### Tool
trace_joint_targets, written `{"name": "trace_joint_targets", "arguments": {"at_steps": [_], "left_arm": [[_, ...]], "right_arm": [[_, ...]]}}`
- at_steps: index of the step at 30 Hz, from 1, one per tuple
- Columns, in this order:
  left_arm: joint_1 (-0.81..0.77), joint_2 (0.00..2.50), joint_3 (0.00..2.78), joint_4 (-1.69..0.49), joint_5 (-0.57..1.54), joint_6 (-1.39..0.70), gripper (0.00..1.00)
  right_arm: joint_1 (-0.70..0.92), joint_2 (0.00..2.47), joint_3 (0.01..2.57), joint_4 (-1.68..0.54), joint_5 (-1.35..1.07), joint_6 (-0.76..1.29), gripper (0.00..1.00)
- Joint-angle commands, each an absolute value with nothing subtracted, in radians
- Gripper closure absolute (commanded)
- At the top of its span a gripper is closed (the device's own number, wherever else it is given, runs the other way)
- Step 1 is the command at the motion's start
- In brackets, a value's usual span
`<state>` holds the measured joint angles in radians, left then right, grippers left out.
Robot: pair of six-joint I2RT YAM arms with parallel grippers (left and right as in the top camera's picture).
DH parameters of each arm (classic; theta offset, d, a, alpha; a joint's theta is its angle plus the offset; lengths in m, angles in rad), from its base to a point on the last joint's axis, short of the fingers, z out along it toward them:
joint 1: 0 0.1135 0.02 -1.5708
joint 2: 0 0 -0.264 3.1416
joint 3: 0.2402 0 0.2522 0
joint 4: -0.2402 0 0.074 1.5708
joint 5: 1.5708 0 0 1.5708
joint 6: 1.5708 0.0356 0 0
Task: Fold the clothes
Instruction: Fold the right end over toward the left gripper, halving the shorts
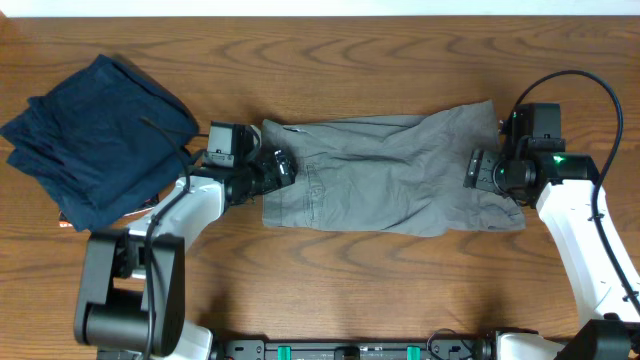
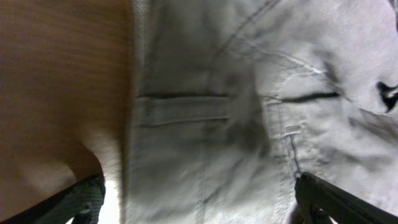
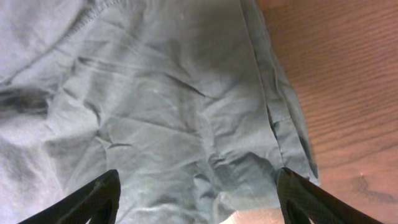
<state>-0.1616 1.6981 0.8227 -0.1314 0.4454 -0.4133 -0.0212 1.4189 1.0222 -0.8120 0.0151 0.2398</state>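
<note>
My left gripper's open fingers already straddle the waistband near the belt loop [image 1: 280,194] [image 2: 193,180], one over bare wood. They come down onto that strip next and close there.
The grey shorts [image 1: 385,170] lie flat across the middle of the table, folded lengthwise, waistband end to the left. My left gripper [image 1: 283,168] is open over the waistband edge; its view shows the waistband, belt loop and seams [image 2: 249,112] between the wide-apart fingers [image 2: 199,202]. My right gripper [image 1: 476,170] is open over the leg-hem end; its view shows wrinkled grey cloth and the hem edge [image 3: 186,112] between its fingers [image 3: 196,193]. Neither gripper holds cloth.
A pile of dark navy folded garments [image 1: 100,135] lies at the far left of the wooden table [image 1: 360,290]. A small orange-red item [image 1: 66,226] peeks out beneath the pile.
</note>
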Motion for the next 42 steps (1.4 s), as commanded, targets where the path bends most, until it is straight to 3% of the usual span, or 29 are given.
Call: {"name": "trace_joint_targets", "arguments": {"at_steps": [1,4,5,6,8,11,15,17,26,33,38,42], "left_arm": [[-0.160,1.789,0.807,-0.123,0.599,-0.393,0.12],[-0.161,1.815,0.807,-0.122,0.659,-0.392,0.36],[-0.162,1.816,0.807,-0.124,0.667,-0.384,0.51],[-0.162,1.816,0.807,-0.126,0.667,-0.381,0.74],[-0.162,1.814,0.807,-0.134,0.667,-0.382,0.94],[-0.158,1.790,0.812,-0.174,0.667,-0.382,0.94],[-0.151,1.708,0.850,-0.308,0.666,-0.381,0.94],[-0.151,1.640,0.885,-0.403,0.666,-0.381,0.94],[-0.147,1.373,1.055,-0.625,0.613,-0.382,0.94],[-0.147,1.275,1.093,-0.643,0.613,-0.409,0.94],[-0.147,1.267,1.093,-0.645,0.620,-0.420,0.94],[-0.147,1.266,1.093,-0.649,0.620,-0.420,0.94]], "right_arm": [[-0.025,1.414,1.031,-0.817,-0.006,0.231,0.21],[-0.025,1.414,1.031,-0.816,-0.060,0.228,0.22],[-0.024,1.414,1.031,-0.815,-0.088,0.218,0.23],[-0.020,1.415,1.031,-0.813,-0.116,0.201,0.23],[-0.008,1.419,1.031,-0.810,-0.173,0.168,0.27],[0.025,1.433,1.031,-0.808,-0.271,0.117,0.41],[0.089,1.475,1.030,-0.808,-0.332,0.114,0.75],[0.136,1.510,1.030,-0.799,-0.368,0.115,0.80],[0.409,1.723,1.030,-0.690,-0.375,0.191,0.83],[0.617,1.911,1.030,-0.412,-0.417,0.323,0.83],[0.727,1.966,1.031,-0.229,-0.413,0.345,0.70],[0.703,1.909,1.047,-0.270,-0.306,0.344,0.62]]}}
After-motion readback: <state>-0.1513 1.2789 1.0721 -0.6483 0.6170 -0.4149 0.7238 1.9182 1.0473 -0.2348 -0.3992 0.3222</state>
